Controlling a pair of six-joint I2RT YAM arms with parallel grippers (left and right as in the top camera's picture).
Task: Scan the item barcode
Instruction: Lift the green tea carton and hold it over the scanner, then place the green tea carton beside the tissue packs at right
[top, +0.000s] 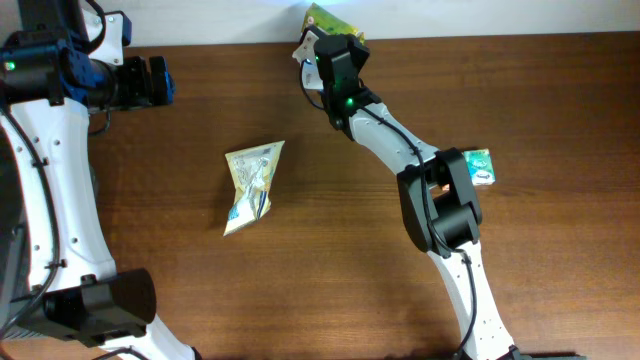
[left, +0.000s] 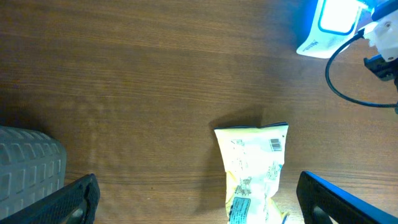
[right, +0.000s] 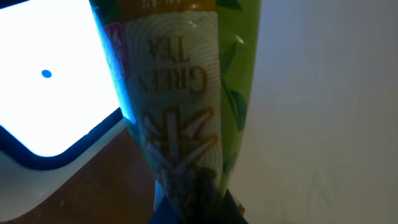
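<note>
My right gripper holds the tea packet (top: 328, 17) and will next move back and down to release it beside the small tissue packs (top: 481, 168), since those packs lie to its right in the overhead view.
My right gripper (top: 320, 38) is at the table's far edge, shut on a green tea packet (top: 328, 17). In the right wrist view the green tea packet (right: 186, 106) stands up from the right gripper (right: 196, 202), right beside the glowing white window of the scanner (right: 43, 99). From overhead only a white corner of the scanner (top: 302, 50) shows beside the gripper. The scanner (left: 329, 25) glows blue-white in the left wrist view. My left gripper (top: 152, 82) hangs open and empty at the far left, its fingers (left: 78, 199) wide apart.
A pale yellow snack packet (top: 252, 183) lies flat in the middle of the wooden table; this snack packet (left: 252, 171) shows a small barcode in the left wrist view. A small green box (top: 481, 167) sits at the right, beside the right arm. A black cable (left: 348, 74) loops near the scanner.
</note>
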